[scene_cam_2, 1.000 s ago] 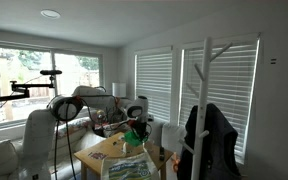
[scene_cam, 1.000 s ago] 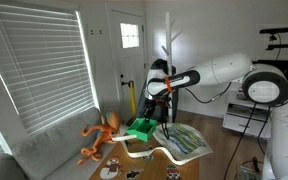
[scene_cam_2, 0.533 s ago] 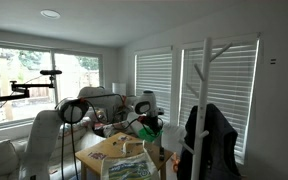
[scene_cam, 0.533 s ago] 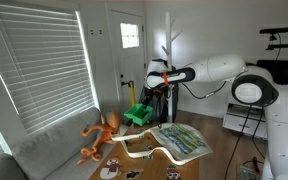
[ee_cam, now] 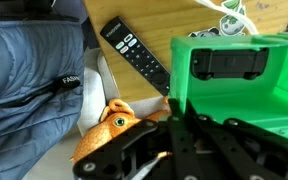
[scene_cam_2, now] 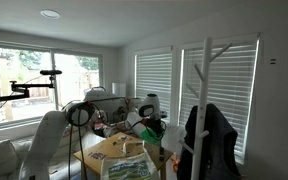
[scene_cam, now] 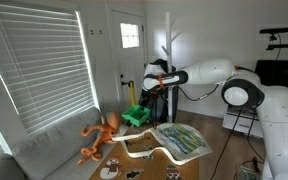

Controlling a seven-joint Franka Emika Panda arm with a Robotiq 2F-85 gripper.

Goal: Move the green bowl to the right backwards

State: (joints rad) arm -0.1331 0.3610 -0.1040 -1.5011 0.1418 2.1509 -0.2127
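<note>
The green bowl (scene_cam: 134, 116) still hangs above the wooden tabletop, so my gripper will lower it there by the octopus toy and release.
The green bowl (ee_cam: 234, 90) fills the right of the wrist view. My gripper (ee_cam: 174, 112) comes in from the bottom and is shut on the bowl's left wall, with black finger links on either side of it. In both exterior views the bowl (scene_cam: 134, 116) (scene_cam_2: 155, 128) hangs in the gripper (scene_cam: 142, 104) above the far end of the low table (scene_cam: 144, 160), by the orange octopus toy (scene_cam: 99, 135).
The octopus toy (ee_cam: 106, 125) lies just below the bowl, with a black remote (ee_cam: 134, 55) and a grey-blue puffer jacket (ee_cam: 29, 70) beside it. A white tote bag with green print (scene_cam: 184, 141) lies on the table. Window blinds (scene_cam: 34, 70) and a coat rack (scene_cam: 169, 50) stand close by.
The arm has carried the green bowl up and away from the table's middle toward the far end near the door. The grip has stayed shut.
</note>
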